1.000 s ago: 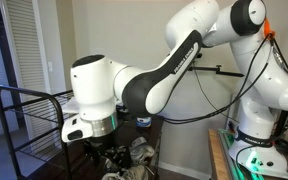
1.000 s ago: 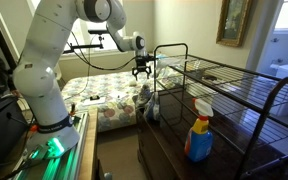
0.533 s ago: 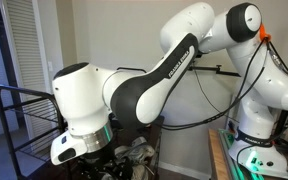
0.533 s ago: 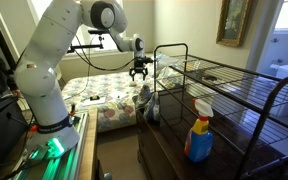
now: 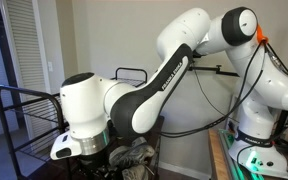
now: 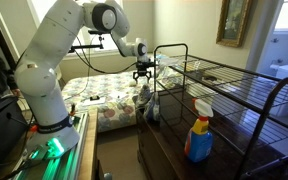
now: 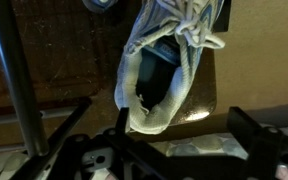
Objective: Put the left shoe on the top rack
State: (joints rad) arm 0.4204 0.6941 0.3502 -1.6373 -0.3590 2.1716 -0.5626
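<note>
My gripper is open above the rim of the shoe's dark opening [image 7: 182,88], which faces up, so I need to lower my gripper onto it while easing toward the laces.
The left shoe [image 7: 162,70], a grey-and-white sneaker with laces, fills the wrist view with its dark opening facing the camera. It rests on a dark brown surface. My gripper [image 7: 166,140] is open, its two black fingers spread either side of the heel, just above the shoe and not touching it. In an exterior view the gripper [image 6: 142,73] hangs over the shoe [image 6: 144,99] at the rack's near end. The top rack [image 6: 234,78], thin black wires in a black tube frame, has a white cloth on it. In an exterior view my wrist hides most of the shoe [image 5: 136,156].
A blue, red and yellow spray bottle [image 6: 199,130] stands on the dark lower shelf. A black frame tube [image 7: 14,70] runs beside the shoe. Part of a second shoe [image 7: 101,4] shows at the top edge. A bed with a patterned cover [image 6: 99,95] lies behind.
The wrist has swung left and lower in one exterior view, covering more of the shoes. The gripper stays open over the shoe.
</note>
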